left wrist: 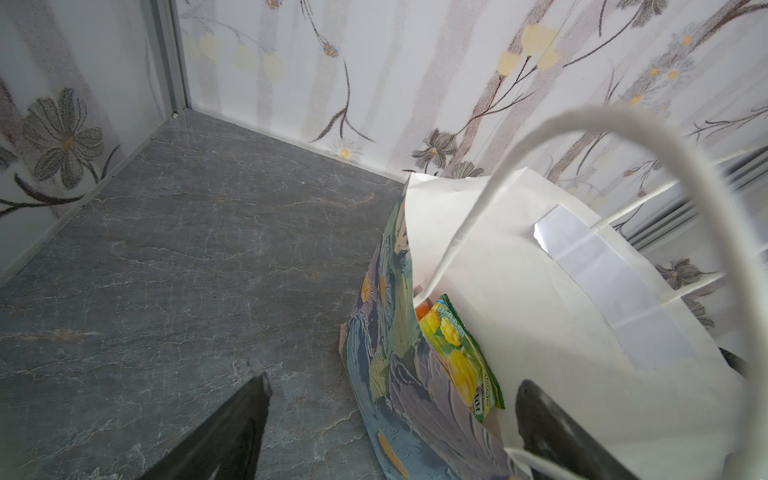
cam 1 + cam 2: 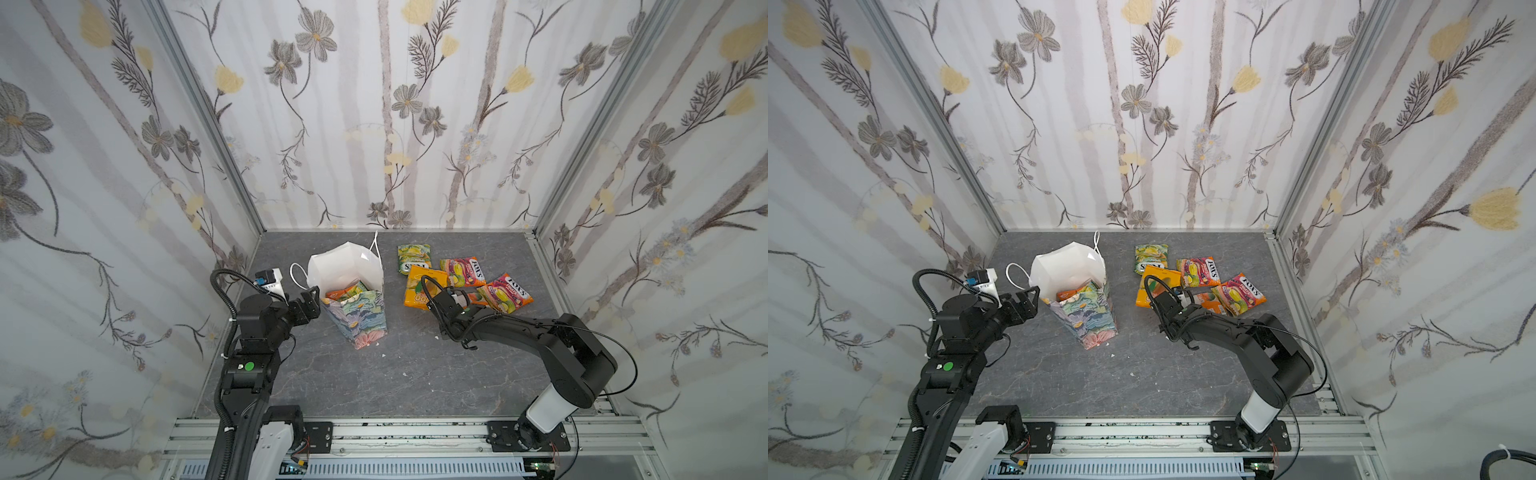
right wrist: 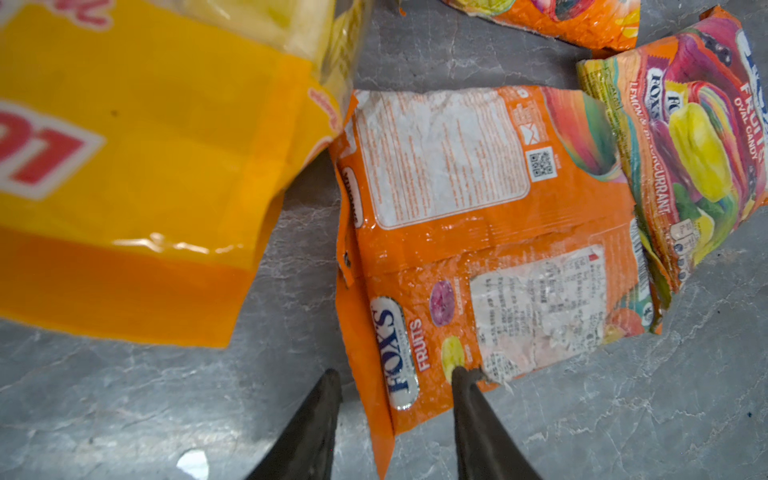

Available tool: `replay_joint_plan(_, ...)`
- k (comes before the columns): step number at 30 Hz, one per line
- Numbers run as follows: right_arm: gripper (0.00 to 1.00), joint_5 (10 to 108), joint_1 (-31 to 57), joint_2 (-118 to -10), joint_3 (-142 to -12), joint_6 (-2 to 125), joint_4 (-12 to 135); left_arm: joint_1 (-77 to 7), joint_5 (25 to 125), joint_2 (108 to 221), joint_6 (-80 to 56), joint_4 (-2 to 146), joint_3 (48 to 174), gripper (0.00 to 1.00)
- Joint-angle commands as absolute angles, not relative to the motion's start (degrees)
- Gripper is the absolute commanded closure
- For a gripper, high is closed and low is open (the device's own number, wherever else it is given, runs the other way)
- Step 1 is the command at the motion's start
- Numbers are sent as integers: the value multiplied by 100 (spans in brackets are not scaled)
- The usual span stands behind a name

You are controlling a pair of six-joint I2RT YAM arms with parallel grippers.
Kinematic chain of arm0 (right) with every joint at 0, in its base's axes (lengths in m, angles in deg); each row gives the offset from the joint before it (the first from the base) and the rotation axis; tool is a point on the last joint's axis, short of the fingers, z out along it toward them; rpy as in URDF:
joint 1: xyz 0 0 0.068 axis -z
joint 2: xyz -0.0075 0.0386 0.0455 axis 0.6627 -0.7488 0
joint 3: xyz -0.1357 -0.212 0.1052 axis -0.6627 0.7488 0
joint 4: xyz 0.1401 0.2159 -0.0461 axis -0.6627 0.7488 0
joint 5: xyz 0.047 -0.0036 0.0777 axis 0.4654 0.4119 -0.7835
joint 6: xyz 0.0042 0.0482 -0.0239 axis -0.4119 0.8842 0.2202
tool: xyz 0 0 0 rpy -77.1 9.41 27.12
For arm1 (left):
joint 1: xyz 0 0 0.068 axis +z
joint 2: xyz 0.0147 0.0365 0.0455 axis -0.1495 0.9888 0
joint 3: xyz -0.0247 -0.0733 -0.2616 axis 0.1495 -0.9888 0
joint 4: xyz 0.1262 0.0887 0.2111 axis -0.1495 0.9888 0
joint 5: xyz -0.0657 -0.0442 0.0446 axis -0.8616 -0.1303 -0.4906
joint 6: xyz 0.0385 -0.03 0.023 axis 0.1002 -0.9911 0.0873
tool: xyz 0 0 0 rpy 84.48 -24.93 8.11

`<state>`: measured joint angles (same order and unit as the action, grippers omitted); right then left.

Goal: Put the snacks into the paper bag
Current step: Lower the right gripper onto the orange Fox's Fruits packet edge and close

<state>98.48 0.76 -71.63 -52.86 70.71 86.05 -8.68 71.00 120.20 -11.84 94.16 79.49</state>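
The orange FOX'S packet's edge (image 3: 382, 406) lies just below the robot's right gripper, already between its open fingers, so the right gripper should lower them slightly and close at the near corner of the orange FOX'S packet.
The paper bag (image 2: 355, 320) (image 2: 1090, 318) stands open at the table's left middle, with snacks (image 2: 347, 291) (image 2: 1073, 294) inside. My wide-apart open left gripper (image 2: 312, 299) (image 1: 392, 382) is just left of the bag, with both fingers outside it; inside the bag is a green-yellow packet (image 1: 461, 357). To the right lie a green-yellow packet (image 2: 414, 257), two red FOX'S packets (image 2: 463, 272) (image 2: 509, 297) and an orange-yellow pack (image 2: 422, 289) (image 3: 124, 166). My right gripper (image 2: 457, 296) (image 3: 395, 374) stands open astride a corner of an orange FOX'S packet (image 3: 478, 249), one fingertip (image 3: 459, 374) on it.
Flowered walls close in the left, back and right sides. An aluminium rail (image 2: 415, 430) carrying both arm bases runs along the front. The bag's white cord handles (image 2: 297, 276) (image 1: 623, 124) hang over its rim. Small white crumbs (image 2: 382, 356) lie on the grey table in front of the bag.
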Motion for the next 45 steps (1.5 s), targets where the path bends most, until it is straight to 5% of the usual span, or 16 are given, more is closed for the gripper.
replay_joint_plan(1,55,10103,76,-7213,-5267,7078,8614,-862,7160,12002,-1182,9332,7956,8)
replay_joint_plan(19,58,10070,290,-7565,-5293,6854,8267,-867,7195,11999,-1170,9336,7956,8)
replay_joint_plan(37,99,9746,319,-7521,-5198,6906,8191,-861,7189,11999,-1161,9336,7956,8)
replay_joint_plan(45,100,9214,344,-6908,-5031,6937,8057,-866,7184,11957,-1163,9328,7950,8)
